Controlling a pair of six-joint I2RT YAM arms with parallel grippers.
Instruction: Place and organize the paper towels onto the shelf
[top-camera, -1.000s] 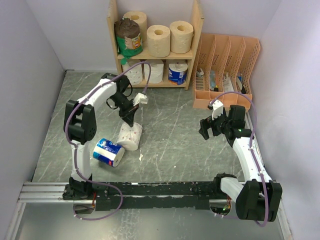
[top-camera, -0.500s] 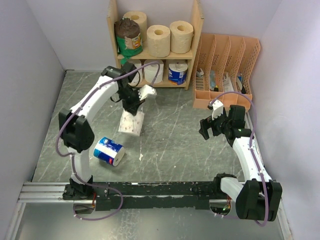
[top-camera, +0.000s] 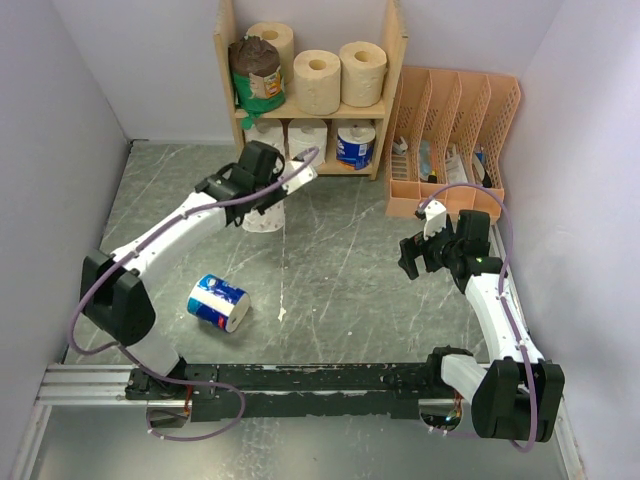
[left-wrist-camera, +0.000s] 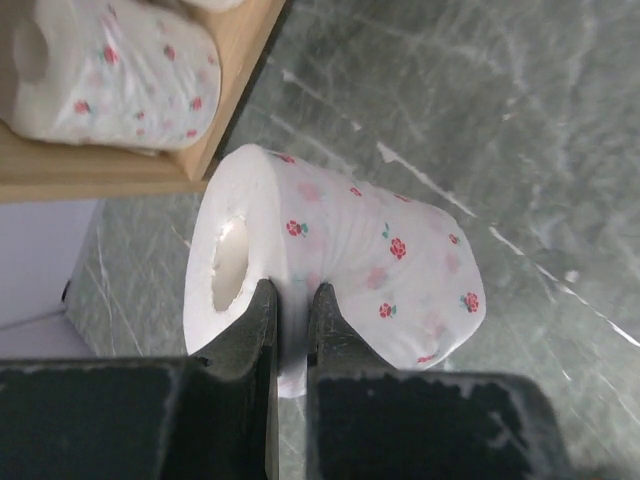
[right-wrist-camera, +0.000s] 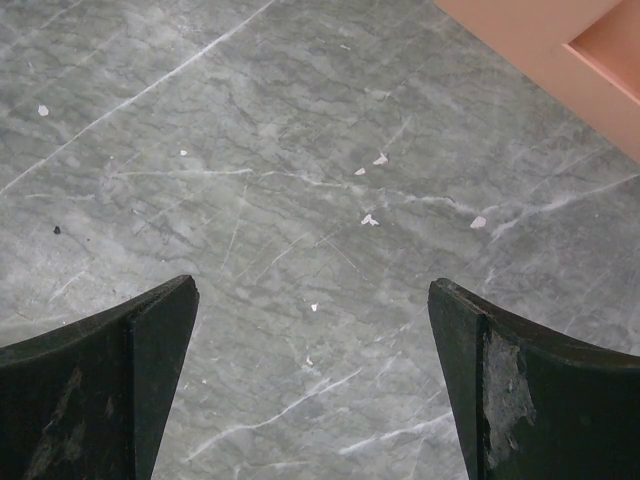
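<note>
The red flowers on the two rolls match. My left gripper will next move outward into the shelf's lower level, to the near side of the dotted roll (top-camera: 264, 136), and release its roll.
My left gripper (left-wrist-camera: 290, 292) is shut on a white paper towel roll with red flower dots (left-wrist-camera: 350, 270), pinching its wall, and holds it just in front of the wooden shelf's (top-camera: 390, 60) lower tier; the roll also shows in the top view (top-camera: 265, 217). Another dotted white roll (left-wrist-camera: 110, 75) lies on the lower tier. The top tier holds a green-and-brown wrapped roll (top-camera: 257, 75) and three tan rolls (top-camera: 318, 80). A blue-wrapped roll (top-camera: 355, 145) stands on the lower tier. Another blue-wrapped roll (top-camera: 217, 302) lies on the floor. My right gripper (right-wrist-camera: 312, 300) is open and empty over the floor.
A peach-orange slotted file organizer (top-camera: 455, 140) stands right of the shelf, close to my right arm (top-camera: 490, 290). White walls close in the left, back and right sides. Small paper scraps dot the grey marble floor (top-camera: 340, 270).
My left arm has lifted the dotted white roll off the floor and carried it away from the arm bases, up to the shelf's lower tier. The right arm has not moved.
</note>
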